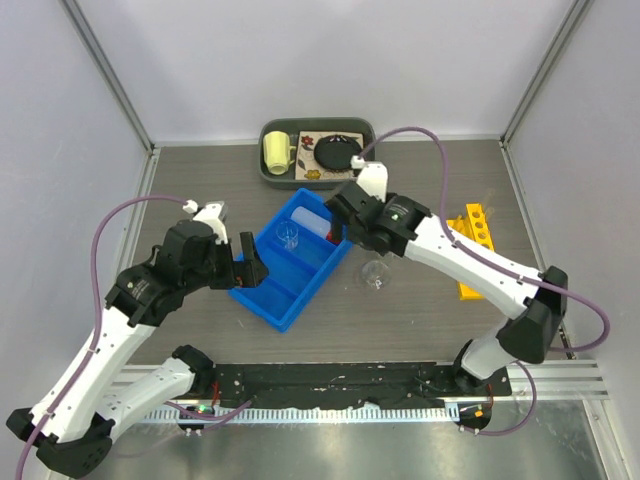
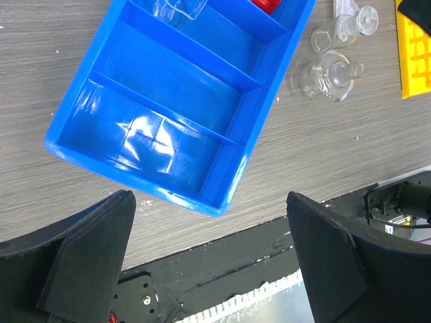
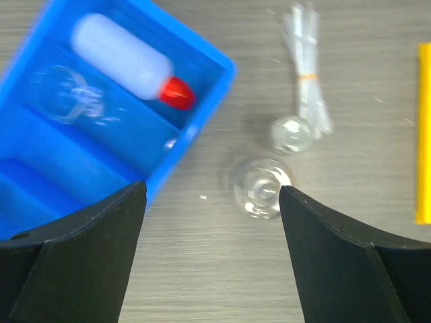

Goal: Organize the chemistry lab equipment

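Observation:
The right gripper shifts away from the tray toward the tubes [image 3: 306, 74] next and lowers onto the farther flask, since that flask stands outside the blue tray [image 1: 275, 300].
A blue divided tray [image 1: 275, 300] lies mid-table. In it lie a white red-capped squeeze bottle [image 3: 124, 57] and a clear beaker [image 3: 67, 94]. Two small clear flasks [image 3: 259, 185] [image 3: 291, 133] stand on the table right of the tray, with a bundle of thin clear tubes [image 3: 306, 74] beyond them. The yellow rack [image 1: 473, 250] lies further right. My right gripper [image 3: 212, 242] is open and empty above the table between the tray's corner and the nearer flask. My left gripper [image 2: 209, 249] is open and empty at the tray's near-left side [image 2: 168, 87].
A green tray [image 1: 275, 172] at the back holds a yellow mug [image 1: 276, 152] and a round black disc [image 1: 337, 152]. A black rail [image 1: 340, 380] runs along the near table edge. Frame posts stand at the back corners.

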{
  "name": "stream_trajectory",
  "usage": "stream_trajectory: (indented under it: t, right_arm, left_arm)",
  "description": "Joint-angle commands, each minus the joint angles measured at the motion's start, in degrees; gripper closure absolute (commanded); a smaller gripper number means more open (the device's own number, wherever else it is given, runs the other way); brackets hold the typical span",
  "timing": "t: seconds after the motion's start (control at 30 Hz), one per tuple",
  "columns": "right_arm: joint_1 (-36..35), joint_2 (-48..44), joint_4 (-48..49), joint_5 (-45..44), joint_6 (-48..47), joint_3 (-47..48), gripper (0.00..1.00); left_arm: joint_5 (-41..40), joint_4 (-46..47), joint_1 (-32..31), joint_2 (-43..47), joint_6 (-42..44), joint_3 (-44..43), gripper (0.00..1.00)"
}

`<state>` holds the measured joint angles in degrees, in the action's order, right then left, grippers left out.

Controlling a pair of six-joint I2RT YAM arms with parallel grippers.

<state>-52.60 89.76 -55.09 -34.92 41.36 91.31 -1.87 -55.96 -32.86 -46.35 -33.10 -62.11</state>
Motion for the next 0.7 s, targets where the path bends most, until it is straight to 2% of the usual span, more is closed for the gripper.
stream_trajectory:
  t: [0.0, 0.2, 0.67]
  right_arm:
    - [4.0, -5.9, 0.4, -4.0, 2.1, -11.1, 0.15]
    - [10.7, -9.0, 4.9, 0.5, -0.7, -18.7, 0.15]
    - [17.3, 2.4, 13.7, 7.0, -4.4, -19.8, 0.14]
  left_arm:
    - [0.8, 2.6, 0.3, 0.5, -0.8, 0.6, 0.00]
    - [1.2, 3.1, 0.3, 0.1, -1.0, 1.5, 0.00]
    - [0.6, 2.7, 0.3, -0.8, 0.0, 1.4, 0.00]
